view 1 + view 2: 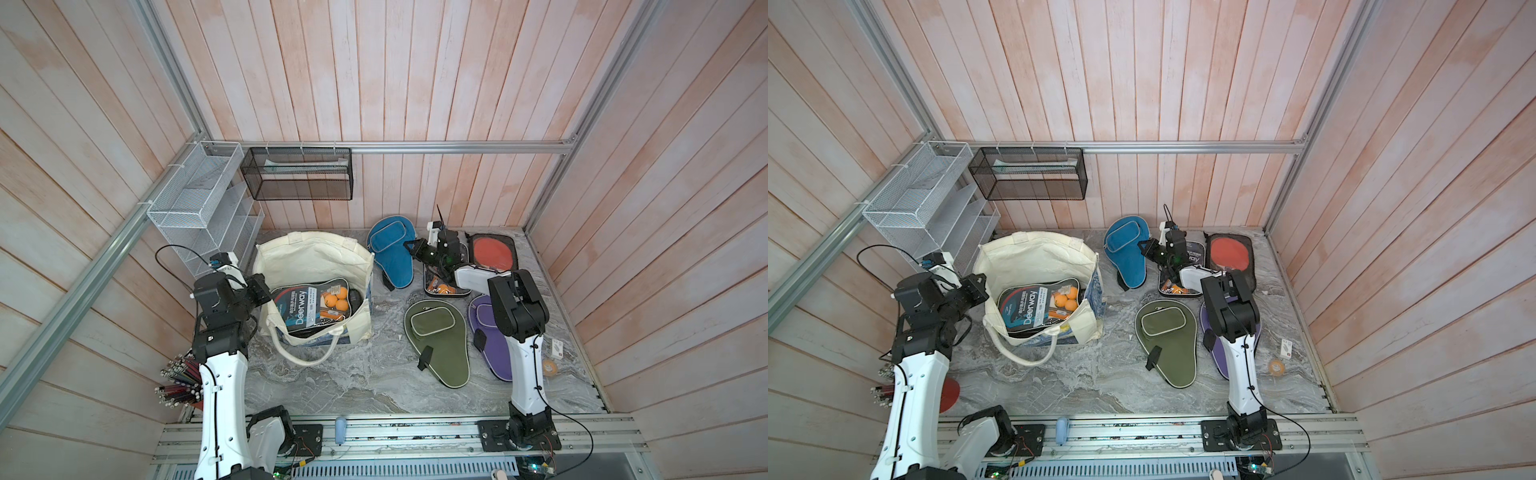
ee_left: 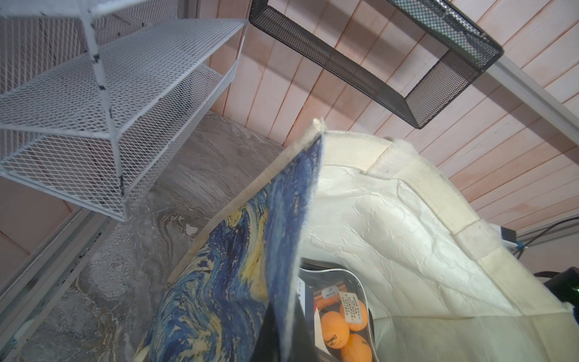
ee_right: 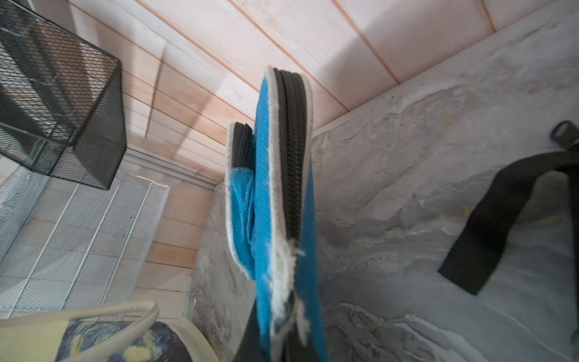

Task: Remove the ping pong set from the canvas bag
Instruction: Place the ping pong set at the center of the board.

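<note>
My right gripper moves down and slightly back to the tabletop beside the canvas bag next to release the blue paddle case (image 1: 390, 249), since its edge still stands raised.
The cream canvas bag (image 1: 320, 257) stands open at the left in both top views, its starry print showing in the left wrist view (image 2: 232, 269). Inside lies a ping pong set (image 1: 309, 305), a clear zip case with orange balls (image 2: 335, 324) and a dark "Deerway" card. My left gripper (image 1: 266, 291) is shut on the bag's left rim, cloth pinched between the jaws (image 2: 280, 344). My right gripper (image 1: 409, 248) is shut on the edge of a blue paddle case (image 1: 390, 249) near the back wall, seen edge-on in the right wrist view (image 3: 275, 188).
A green case (image 1: 440, 340), a purple case (image 1: 488, 332), a red paddle in a black case (image 1: 492, 251) and another clear set (image 1: 440, 286) lie at the right. White mesh shelf (image 1: 199, 208), black mesh basket (image 1: 299, 174), pencil cup (image 1: 183, 378), tape roll (image 1: 550, 368).
</note>
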Robot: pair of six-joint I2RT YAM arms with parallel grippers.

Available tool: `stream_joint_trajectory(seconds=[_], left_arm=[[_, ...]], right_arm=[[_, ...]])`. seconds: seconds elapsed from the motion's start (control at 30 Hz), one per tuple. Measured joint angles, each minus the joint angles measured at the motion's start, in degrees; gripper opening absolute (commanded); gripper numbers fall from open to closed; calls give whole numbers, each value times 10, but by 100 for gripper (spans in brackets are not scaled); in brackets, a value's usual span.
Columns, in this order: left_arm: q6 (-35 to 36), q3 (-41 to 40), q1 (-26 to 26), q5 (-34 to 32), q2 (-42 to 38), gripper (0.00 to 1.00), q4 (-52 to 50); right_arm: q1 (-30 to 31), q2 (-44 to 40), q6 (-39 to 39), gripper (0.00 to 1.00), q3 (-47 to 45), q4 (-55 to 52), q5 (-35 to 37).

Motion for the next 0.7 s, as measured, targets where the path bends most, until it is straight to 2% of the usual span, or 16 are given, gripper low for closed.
stream_joint_trajectory(seconds=[0.23,0.43,0.63,0.7], left_arm=[[-6,-10,0,20,2,0,16],[-10,-14,0,28,5,0,26],[-15,-19,0,31,5,0,36],[-19,-20,0,34,7,0,40]], right_arm=[[5,20,17,0,0,11,46],[12,31,32,0,-6,21,51],[16,23,27,0,-53,21,51],[16,21,25,6,-62,13,51]])
